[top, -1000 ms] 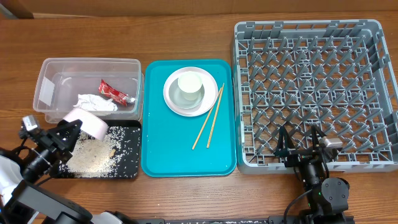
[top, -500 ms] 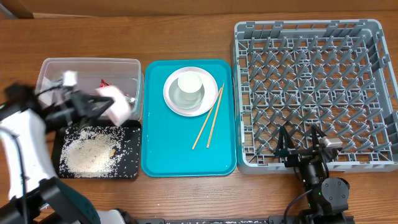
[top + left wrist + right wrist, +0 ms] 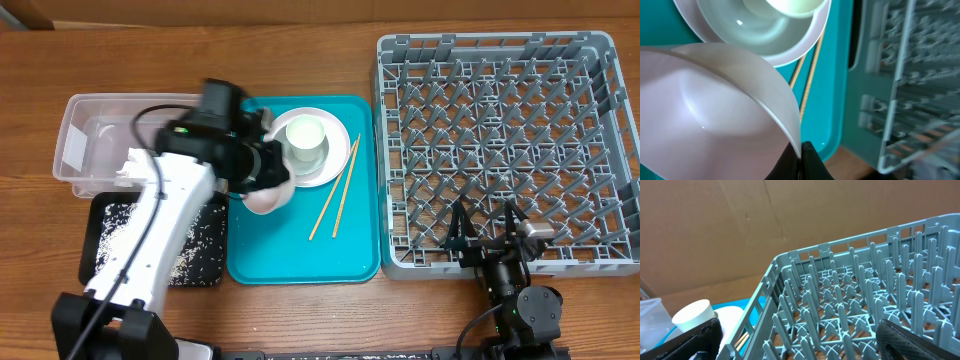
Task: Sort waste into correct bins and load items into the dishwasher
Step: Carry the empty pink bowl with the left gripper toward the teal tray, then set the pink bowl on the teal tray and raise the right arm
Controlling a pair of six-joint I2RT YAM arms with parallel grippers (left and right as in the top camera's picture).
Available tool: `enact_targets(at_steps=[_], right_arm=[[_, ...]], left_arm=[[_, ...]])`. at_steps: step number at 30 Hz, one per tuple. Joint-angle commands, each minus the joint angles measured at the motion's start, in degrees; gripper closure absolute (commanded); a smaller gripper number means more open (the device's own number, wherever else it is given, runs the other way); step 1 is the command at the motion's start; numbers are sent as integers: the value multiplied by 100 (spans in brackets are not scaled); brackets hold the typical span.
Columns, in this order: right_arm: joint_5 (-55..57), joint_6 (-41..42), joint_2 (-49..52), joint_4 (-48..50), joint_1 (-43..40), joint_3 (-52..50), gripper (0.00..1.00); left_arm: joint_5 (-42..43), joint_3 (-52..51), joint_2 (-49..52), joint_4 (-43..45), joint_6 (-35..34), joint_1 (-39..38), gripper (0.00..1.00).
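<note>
The left gripper moves back and down onto that bare patch next and releases the bowl's rim, since the teal tray is bare on the plate's near side.
My left gripper is shut on the rim of the pale pink bowl and holds it over the teal tray, just left of the chopsticks. The white cup stands in a grey-green bowl on the round plate. Rice lies in the black tray. The napkin shows in the clear tub. My arm hides the red wrapper. My right gripper is open at the front edge of the dish rack.
The teal tray lies between the bins and the rack. My left arm crosses over the tub's right end and the black tray. A cardboard wall stands behind the rack in the right wrist view.
My left arm has swung right with the pink bowl, from over the black tray, past the tub, to over the teal tray. The right arm has not moved.
</note>
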Motion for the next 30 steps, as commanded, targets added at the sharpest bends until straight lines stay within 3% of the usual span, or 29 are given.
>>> enact_targets(at_steps=[1, 7, 15, 22, 30], right_arm=[[114, -9, -39, 68, -15, -57, 0], [164, -4, -35, 166, -15, 175, 0], [422, 457, 544, -328, -15, 1204, 0], [420, 463, 2400, -918, -15, 3101, 0], [15, 393, 5025, -3042, -13, 5930, 0]], left_arm=[[-1355, 48, -111, -22, -586, -546, 96], [-2417, 0, -111, -251, -896, -1139, 96], [-2479, -402, -105, 7, -981, -1189, 96], [-2474, -933, -105, 326, -1067, -1189, 96], [-2492, -1191, -105, 442, -1064, -1189, 96]])
